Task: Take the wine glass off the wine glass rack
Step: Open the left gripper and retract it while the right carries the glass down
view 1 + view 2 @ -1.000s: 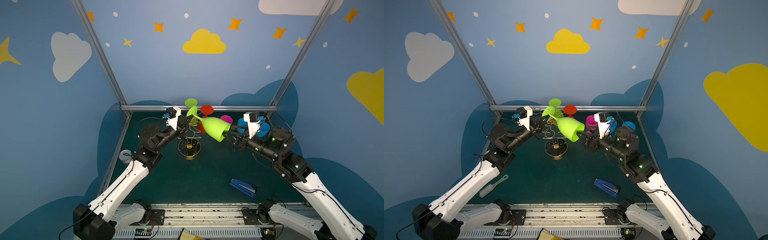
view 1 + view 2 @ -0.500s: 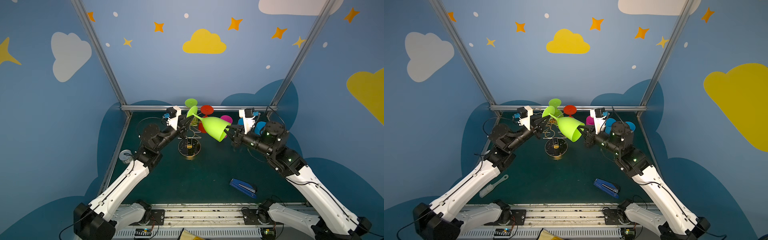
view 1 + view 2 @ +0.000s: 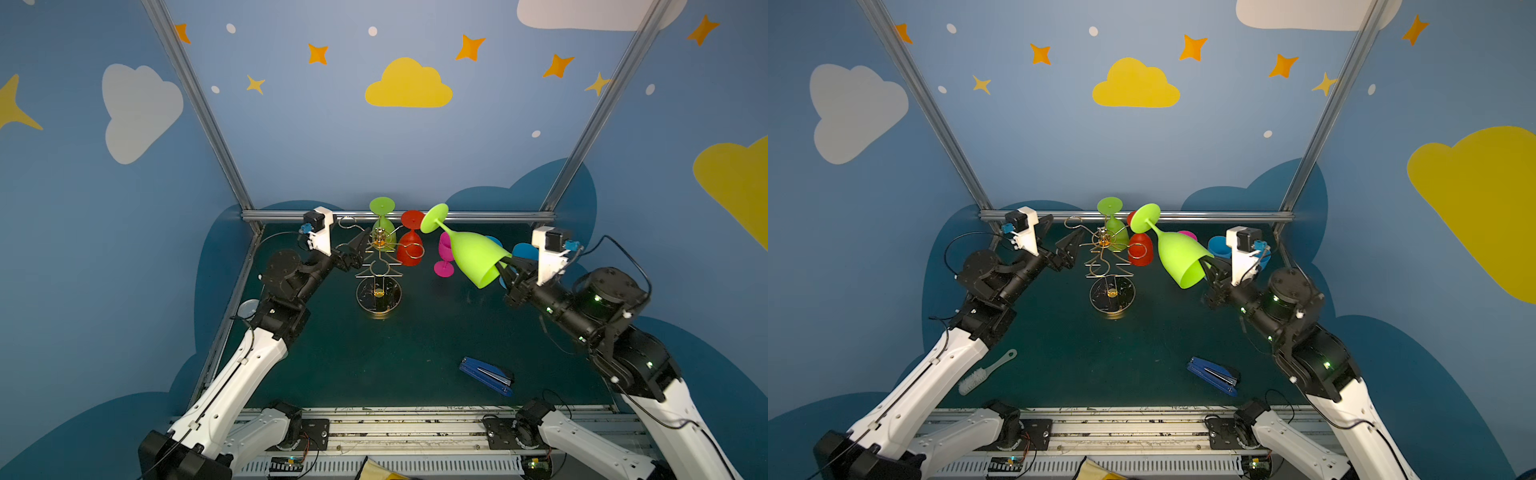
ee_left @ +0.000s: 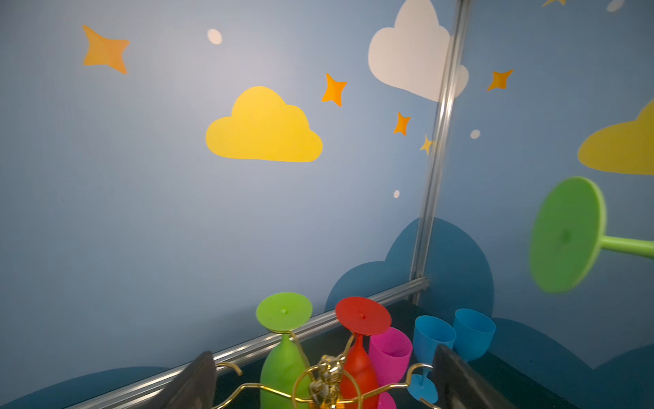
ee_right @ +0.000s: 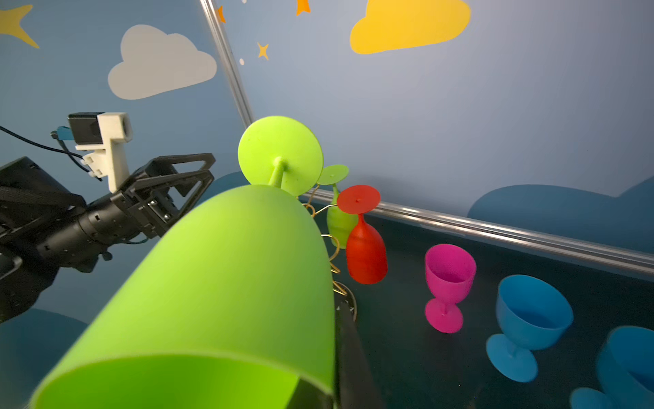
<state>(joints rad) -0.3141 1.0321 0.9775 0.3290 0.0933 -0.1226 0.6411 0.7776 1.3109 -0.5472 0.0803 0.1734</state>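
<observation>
I should next tilt my right gripper down, lower it to the bare tabletop by the pink glass [image 5: 446, 368] and release the green glass's rim, because that spot is below and the green glass's foot still points sideways.
My right gripper [image 3: 505, 266] [image 3: 1208, 266] [image 5: 318, 389] is shut on the rim of a lime green wine glass [image 3: 473, 257] [image 3: 1177, 257] [image 5: 230, 283]. The glass hangs tilted in the air, foot up and towards the back, to the right of the wine glass rack [image 3: 380, 270] [image 3: 1111, 266] and clear of it. The rack is gold wire on a round dark base. My left gripper [image 3: 360, 245] [image 3: 1073, 245] [image 4: 325, 386] is open and empty at the rack's left arms. The glass's foot [image 4: 566, 233] shows in the left wrist view.
Another green glass [image 3: 382, 226] and a red glass [image 3: 410, 249] hang upside down on the rack. A pink glass [image 3: 444, 257] and two blue glasses [image 5: 531, 311] stand at the back right. A blue stapler [image 3: 486, 376] lies front right, a brush [image 3: 984, 372] front left.
My right gripper shut on the glass's rim, then my left gripper opened and let go of its stem. The right arm has carried the glass rightward, away from the rack.
</observation>
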